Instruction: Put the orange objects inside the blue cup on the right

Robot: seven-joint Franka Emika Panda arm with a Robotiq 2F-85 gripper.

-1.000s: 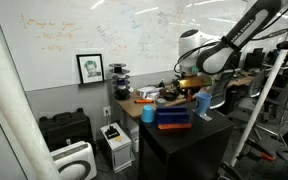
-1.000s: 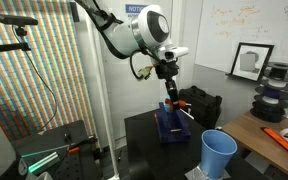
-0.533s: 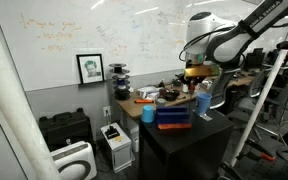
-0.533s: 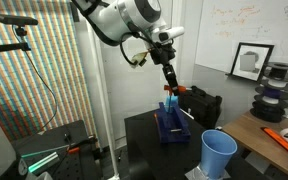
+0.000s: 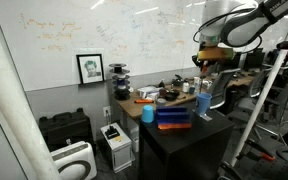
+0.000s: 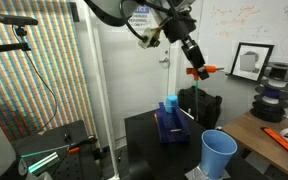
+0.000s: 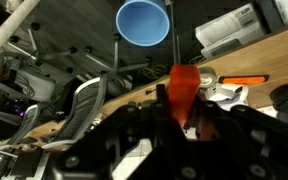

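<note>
My gripper is higher than the blue cup and off to one side of it, so next it should move down and across over the blue cup's opening (image 6: 220,141) (image 7: 144,19) to release the small orange object.
My gripper (image 6: 196,64) is shut on a small orange object (image 6: 202,71) and holds it high in the air. Below it is a dark blue rack (image 6: 170,120) on the black table (image 6: 144,150). The tall blue cup (image 6: 219,153) stands on the table's near corner, lower than the gripper and off to one side. In an exterior view the gripper (image 5: 205,64) hangs above the blue cup (image 5: 203,103). In the wrist view the orange object (image 7: 183,88) sits between the jaws (image 7: 184,108), and the cup's open mouth (image 7: 144,22) shows beyond it.
A shorter teal cup (image 5: 147,113) stands beside the blue rack (image 5: 172,118). A wooden desk (image 6: 269,135) with an orange tool (image 6: 282,138) and clutter sits behind the table. A white panel (image 6: 104,90) stands close by, and a chair (image 7: 79,105) and cables are on the floor.
The gripper has risen from the blue rack with the orange object and moved sideways toward the blue cup.
</note>
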